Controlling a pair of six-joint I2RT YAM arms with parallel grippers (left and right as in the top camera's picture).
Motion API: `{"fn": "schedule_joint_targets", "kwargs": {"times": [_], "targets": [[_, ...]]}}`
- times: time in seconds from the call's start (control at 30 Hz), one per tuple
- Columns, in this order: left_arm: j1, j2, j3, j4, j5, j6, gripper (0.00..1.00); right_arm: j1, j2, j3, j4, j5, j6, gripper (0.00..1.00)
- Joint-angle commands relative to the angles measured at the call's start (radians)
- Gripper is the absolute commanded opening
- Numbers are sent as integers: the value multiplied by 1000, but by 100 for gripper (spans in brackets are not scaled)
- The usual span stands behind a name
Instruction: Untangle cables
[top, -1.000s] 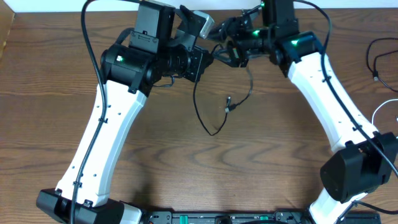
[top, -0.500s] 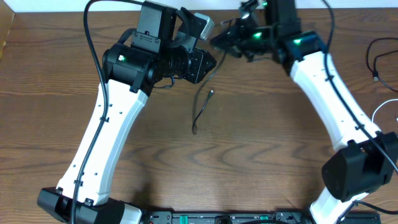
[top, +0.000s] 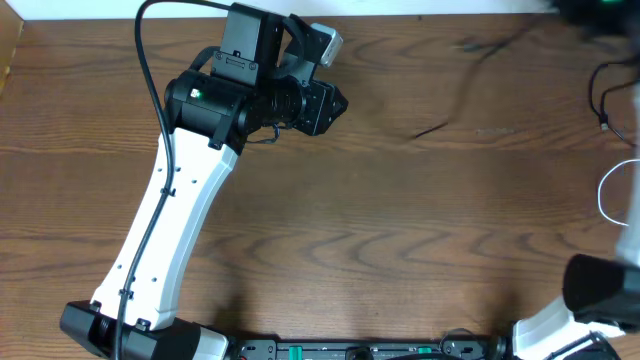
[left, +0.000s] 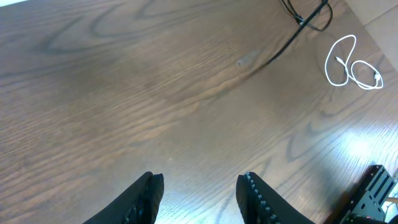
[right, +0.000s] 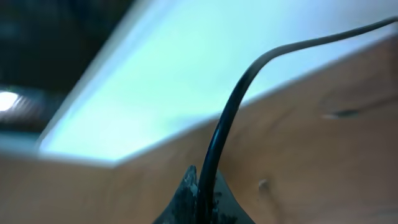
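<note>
My right gripper needs to swing back toward the white cable (top: 606, 192) next, farther from my base than that cable, and release the black one, because the tail of the black cable hangs clear.
The black cable (top: 462, 85) shows as a blurred streak across the upper right of the table. It also shows in the left wrist view (left: 287, 42), away from the left jaws. My right gripper (right: 205, 186) is shut on the black cable (right: 231, 112). In the overhead view it is only a dark blur at the top right corner (top: 590, 8). The white cable (top: 606, 192) lies looped at the right edge, and it shows coiled in the left wrist view (left: 349, 62). My left gripper (left: 199, 190) is open and empty above bare wood, at the top middle in the overhead view (top: 335, 100).
Another black cable lies looped on the table at the right edge. The right arm's base (top: 600, 290) sits at the lower right. The left arm's white link (top: 170, 220) crosses the left half of the table. A pale wall runs along the table's far edge.
My right arm has swung fast to the far right with the black cable, drawing it away from the left gripper and the table's middle. The left arm has stayed put.
</note>
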Motion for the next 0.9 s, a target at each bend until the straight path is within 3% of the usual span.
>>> {"fn": "schedule_joint_targets", "kwargs": {"times": [0.0, 0.3, 0.53, 0.7, 0.73, 0.77, 0.8, 0.87], "targets": [[3, -3, 4, -1, -10, -1, 44, -117, -23, 40, 2, 94, -63, 1], [3, -3, 4, 0, -10, -1, 45, -352, -1, 38, 4, 257, -153, 2], [3, -3, 4, -1, -10, -2, 46, -391, 45, 38, -111, 445, -199, 1], [3, -3, 4, -5, -10, -2, 45, -391, 82, 38, -255, 613, -198, 10], [3, -3, 4, -5, -10, -2, 45, -392, 95, 38, -296, 624, -198, 50], [3, -3, 5, -5, -10, -2, 45, -391, 100, 38, -304, 623, -198, 69], [3, -3, 4, -5, -10, -2, 45, -391, 104, 38, -311, 623, -199, 80], [3, -3, 4, -6, -10, -2, 46, -391, 105, 38, -323, 618, -198, 85]]}}
